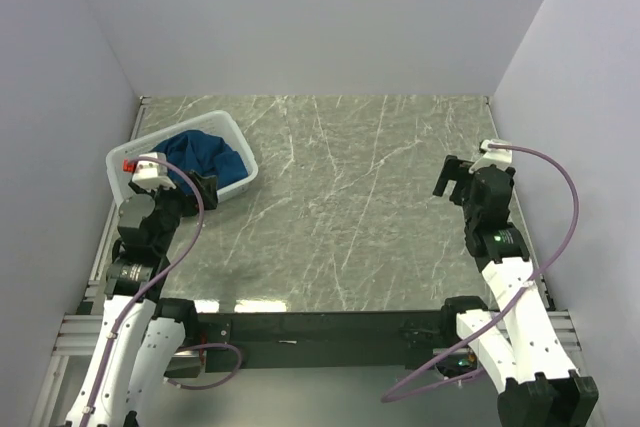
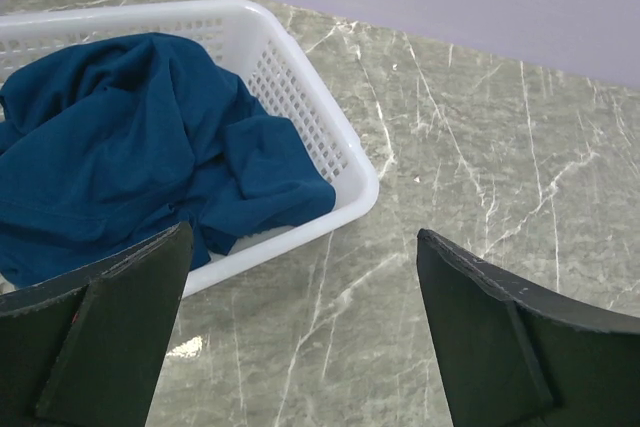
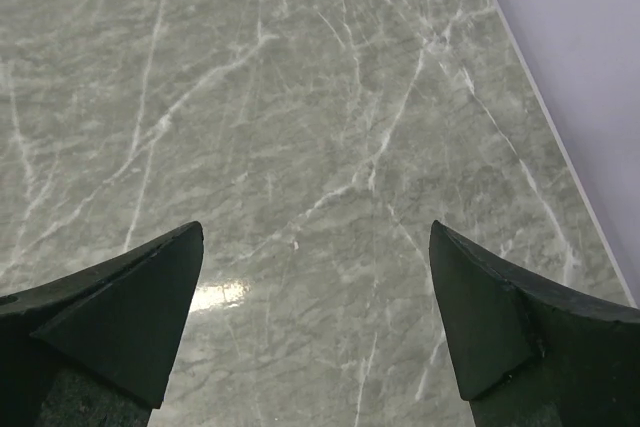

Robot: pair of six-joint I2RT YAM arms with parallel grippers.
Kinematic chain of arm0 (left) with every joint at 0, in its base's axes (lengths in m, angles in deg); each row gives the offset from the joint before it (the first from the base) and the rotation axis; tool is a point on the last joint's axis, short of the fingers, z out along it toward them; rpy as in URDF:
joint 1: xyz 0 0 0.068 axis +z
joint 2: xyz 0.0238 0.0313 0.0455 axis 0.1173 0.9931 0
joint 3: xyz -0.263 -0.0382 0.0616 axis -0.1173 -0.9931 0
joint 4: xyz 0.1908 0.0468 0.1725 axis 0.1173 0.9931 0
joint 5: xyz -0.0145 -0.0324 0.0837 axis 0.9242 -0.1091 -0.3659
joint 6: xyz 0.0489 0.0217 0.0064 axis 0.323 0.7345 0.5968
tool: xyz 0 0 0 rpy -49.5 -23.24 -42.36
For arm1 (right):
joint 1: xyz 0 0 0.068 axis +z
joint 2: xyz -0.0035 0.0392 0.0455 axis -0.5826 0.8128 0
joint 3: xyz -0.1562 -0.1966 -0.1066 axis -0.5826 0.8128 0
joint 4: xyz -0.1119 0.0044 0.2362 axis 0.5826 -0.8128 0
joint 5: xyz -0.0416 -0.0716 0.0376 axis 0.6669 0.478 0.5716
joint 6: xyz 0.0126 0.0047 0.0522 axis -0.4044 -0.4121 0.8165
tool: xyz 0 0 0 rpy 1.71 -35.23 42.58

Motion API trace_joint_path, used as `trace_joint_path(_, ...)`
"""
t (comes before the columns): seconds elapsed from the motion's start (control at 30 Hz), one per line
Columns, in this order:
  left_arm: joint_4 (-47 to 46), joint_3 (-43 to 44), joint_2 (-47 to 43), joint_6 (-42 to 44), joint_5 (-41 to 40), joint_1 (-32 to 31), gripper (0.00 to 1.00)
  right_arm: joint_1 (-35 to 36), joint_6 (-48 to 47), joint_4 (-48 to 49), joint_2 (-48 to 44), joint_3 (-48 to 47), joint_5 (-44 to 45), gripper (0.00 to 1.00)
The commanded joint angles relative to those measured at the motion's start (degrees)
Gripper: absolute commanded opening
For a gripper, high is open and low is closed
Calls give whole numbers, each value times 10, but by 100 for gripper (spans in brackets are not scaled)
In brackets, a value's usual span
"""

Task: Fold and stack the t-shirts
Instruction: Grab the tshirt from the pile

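Observation:
The crumpled t-shirt's top (image 1: 194, 151) (image 2: 150, 135) has raised folds that lie uncovered, so my left gripper will move outward over the basket's near rim and down onto it.
A dark blue t-shirt (image 1: 207, 154) lies crumpled in a white mesh basket (image 1: 243, 150) at the far left of the table; its print is hidden. In the left wrist view the t-shirt (image 2: 130, 137) fills the basket (image 2: 310, 117) and one fold hangs toward the near rim. My left gripper (image 1: 205, 190) is open and empty, just in front of the basket's near right corner. My right gripper (image 1: 455, 178) is open and empty over bare table at the right.
The grey-green marble table (image 1: 350, 207) spreads between the arms. Pale walls close it in at the back, left and right. In the right wrist view the table's right edge (image 3: 560, 157) meets the wall.

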Motion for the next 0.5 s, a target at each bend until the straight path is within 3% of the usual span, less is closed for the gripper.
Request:
trace_joint_path(0.0, -28, 14, 2, -9, 10, -2, 99, -3, -17, 13, -24, -44, -33, 100)
trace_joint_path(0.1, -7, 31, 21, -18, 3, -2, 100, -2, -120, 14, -52, -33, -207, 100)
trace_joint_path(0.13, -2, 35, 27, -21, 4, -2, 100, -2, -158, 11, -61, -25, -371, 100)
trace_joint_path(0.17, 8, 38, 37, -26, 6, -2, 99, -1, -256, 2, -79, -14, -452, 100)
trace_joint_path(0.27, 26, 46, 48, -53, 11, -2, 99, -2, -393, -97, -70, 2, -637, 100)
trace_joint_path(0.33, 39, 50, 55, -82, 7, -2, 100, -11, -319, -68, -67, 15, -597, 100)
trace_joint_path(0.4, 53, 62, 70, -108, 2, 0, 99, -26, -297, -36, -67, 30, -534, 100)
trace_joint_path(0.47, 56, 75, 119, -141, 2, 8, 100, -49, -293, -36, -57, 33, -534, 100)
